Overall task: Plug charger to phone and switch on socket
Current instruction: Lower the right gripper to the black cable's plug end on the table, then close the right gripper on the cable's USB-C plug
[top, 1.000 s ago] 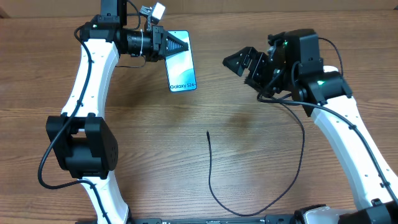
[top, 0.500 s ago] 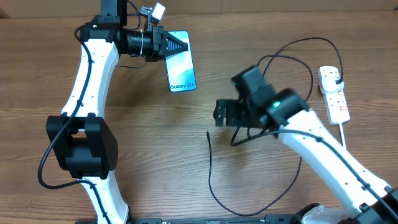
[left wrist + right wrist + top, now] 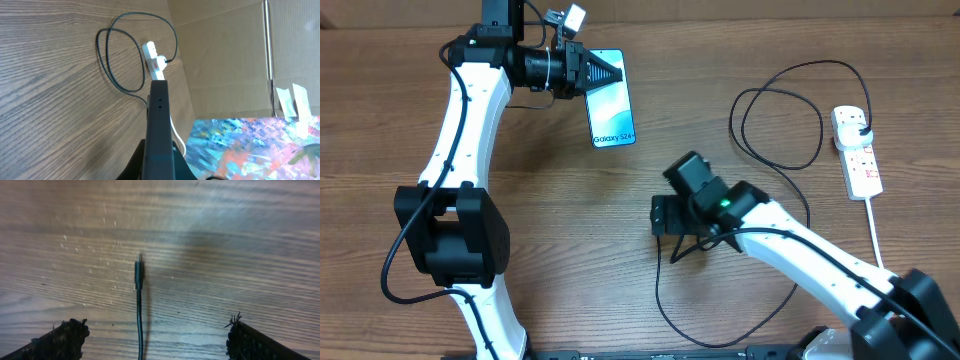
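Observation:
The right gripper moves down next and brings its open fingers onto the connector's black body (image 3: 139,275), because it lies on the wood below and ahead of them.
The phone (image 3: 613,101), screen light blue, is held up above the table with my left gripper (image 3: 597,72) shut on its far end. In the left wrist view its dark edge (image 3: 159,120) runs up between my jaws (image 3: 159,152). The charger cable (image 3: 662,300) loops across the table to the white socket (image 3: 857,151). My right gripper (image 3: 660,215) is open and hovers over the cable's free end, hiding it in the overhead view. In the right wrist view the connector tip (image 3: 138,275) lies on the wood between and ahead of my spread fingers (image 3: 62,339); nothing is held.
The socket's thick white cord (image 3: 876,232) runs toward the front right edge. A loop of cable (image 3: 780,115) lies left of the socket. A cardboard wall (image 3: 225,60) stands behind the table, with a colourful sheet (image 3: 250,145) near it.
My right arm has swung from the back right down and left to above the cable's free end, uncovering the socket and cable loop. The left arm and phone have not moved.

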`<state>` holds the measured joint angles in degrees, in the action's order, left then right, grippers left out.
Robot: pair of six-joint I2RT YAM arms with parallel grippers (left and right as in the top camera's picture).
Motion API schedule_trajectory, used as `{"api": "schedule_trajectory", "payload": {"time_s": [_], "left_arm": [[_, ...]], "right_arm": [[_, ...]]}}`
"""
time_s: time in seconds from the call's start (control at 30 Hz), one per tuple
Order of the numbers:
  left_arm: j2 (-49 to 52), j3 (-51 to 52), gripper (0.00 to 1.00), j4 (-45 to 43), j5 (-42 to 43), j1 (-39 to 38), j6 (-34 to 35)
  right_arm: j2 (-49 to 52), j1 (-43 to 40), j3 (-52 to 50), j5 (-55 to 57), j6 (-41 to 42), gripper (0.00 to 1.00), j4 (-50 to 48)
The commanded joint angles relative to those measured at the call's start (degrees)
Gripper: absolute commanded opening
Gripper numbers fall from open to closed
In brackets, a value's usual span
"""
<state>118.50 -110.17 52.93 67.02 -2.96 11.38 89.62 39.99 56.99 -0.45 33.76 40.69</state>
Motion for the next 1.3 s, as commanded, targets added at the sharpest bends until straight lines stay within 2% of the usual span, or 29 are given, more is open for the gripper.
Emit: {"api": "schedule_trajectory", "payload": {"time_s": [0.0, 0.37, 0.47, 0.53, 0.7, 0.77, 1.27], "left_arm": [[-1.6, -0.2, 0.04, -0.5, 1.4, -0.1, -0.9], [-1.6, -0.2, 0.04, -1.3, -0.1, -0.1, -0.4], [-1.6, -0.2, 0.04, -1.6, -0.1, -0.1, -0.1], [-1.6, -0.2, 0.04, -2.2, -0.1, -0.1, 0.5], [-1.6, -0.2, 0.04, -2.9, -0.1, -0.1, 1.1], [-1.6, -0.2, 0.04, -2.9, -0.1, -0.1, 1.1], [-1.6, -0.2, 0.04, -2.9, -0.1, -0.1, 1.5]], "right_arm": [[3.1, 2.5, -0.2, 1.6, 1.9, 0.93, -0.6], [13.2, 3.8, 7.7, 3.7, -1.0, 0.93, 1.9], [14.1, 3.8, 8.7, 3.9, -1.2, 0.89, 2.1], [14.2, 3.8, 8.8, 4.1, -1.3, 0.75, 1.4], [15.1, 3.8, 8.8, 4.0, -2.1, 0.47, 0.9], [16.1, 3.8, 8.8, 3.8, -2.3, 0.40, 0.9], [18.6, 3.8, 8.8, -0.3, -2.3, 0.38, -3.0]]}}
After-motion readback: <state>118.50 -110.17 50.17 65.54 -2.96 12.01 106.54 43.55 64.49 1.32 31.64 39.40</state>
